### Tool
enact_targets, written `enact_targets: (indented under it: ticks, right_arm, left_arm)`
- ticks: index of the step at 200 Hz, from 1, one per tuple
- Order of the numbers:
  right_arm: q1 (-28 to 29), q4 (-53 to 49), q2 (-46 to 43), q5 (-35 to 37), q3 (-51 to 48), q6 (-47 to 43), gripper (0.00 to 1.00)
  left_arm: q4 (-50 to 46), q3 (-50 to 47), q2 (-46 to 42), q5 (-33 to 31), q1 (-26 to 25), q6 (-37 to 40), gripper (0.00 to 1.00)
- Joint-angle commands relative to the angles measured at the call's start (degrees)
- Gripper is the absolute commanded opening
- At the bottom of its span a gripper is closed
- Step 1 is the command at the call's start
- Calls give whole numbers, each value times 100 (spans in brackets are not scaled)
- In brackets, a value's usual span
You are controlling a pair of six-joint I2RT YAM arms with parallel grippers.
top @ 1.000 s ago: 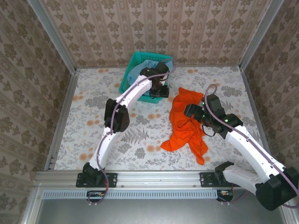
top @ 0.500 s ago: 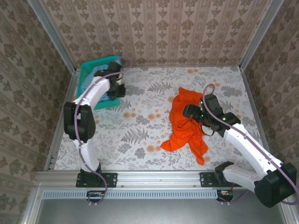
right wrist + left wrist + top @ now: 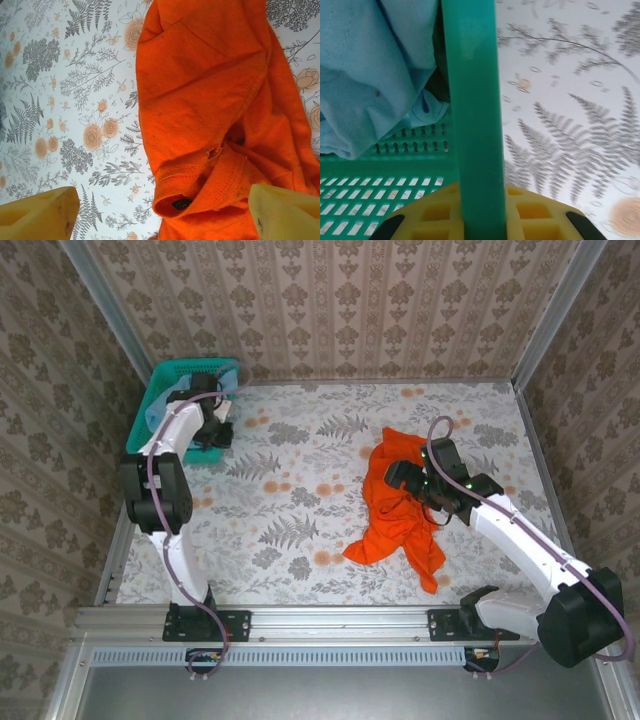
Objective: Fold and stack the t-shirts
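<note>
The left gripper nudges the basket outward and toward the nearby side bar next, then releases the basket's rim. This keeps the tablecloth beside the orange shirt empty.
The orange t-shirt lies crumpled on the right half of the table, and its collar shows in the right wrist view. My right gripper hovers open just above its upper part, one yellow finger on each side of the collar, holding nothing. The pale blue t-shirt is bunched inside the teal mesh basket at the back left corner. My left gripper is shut on the basket's rim, which runs between its yellow fingers.
The floral tablecloth spreads between the basket and the orange shirt. Metal side rails and papered walls close the table at left, right and back. The basket sits against the left rail.
My left arm has dragged the basket, with the blue shirt in it, from the back middle to the back left corner. My right gripper has edged slightly left over the orange shirt.
</note>
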Motion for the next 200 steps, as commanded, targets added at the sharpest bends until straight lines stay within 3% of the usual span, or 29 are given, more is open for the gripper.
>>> enact_targets:
  ticks: [1,77,113,132,148,172,186,200]
  right_arm:
    - [13,-27,8,-108,239,131,90]
    - [13,-133,201,-110,476,98,90]
    - [4,-391,314,205,546,-125,96]
    - [-40,-679,436,419,556,-311,96]
    - [-153,-982,588,484,574,-414,96]
    - [-387,-1064,784,337,464,-621,95]
    - [-591,-962,904,132,350,-626,91]
    - [-831,-844,1022,69,265,-559,86]
  left_arm:
    - [175,248,133,-293,246,385,0]
    - [-88,1277,866,-641,362,-95,0]
    - [-242,1331,483,-497,226,-294,68]
    - [-339,1290,-15,-461,6,-592,86]
    - [-495,1292,-475,-547,-270,-964,92]
    - [-546,1098,-1188,-332,-932,-1552,91]
    - [-165,657,-1603,308,-1462,-1871,90]
    - [640,-4,-1867,1734,-1969,-2308,86]
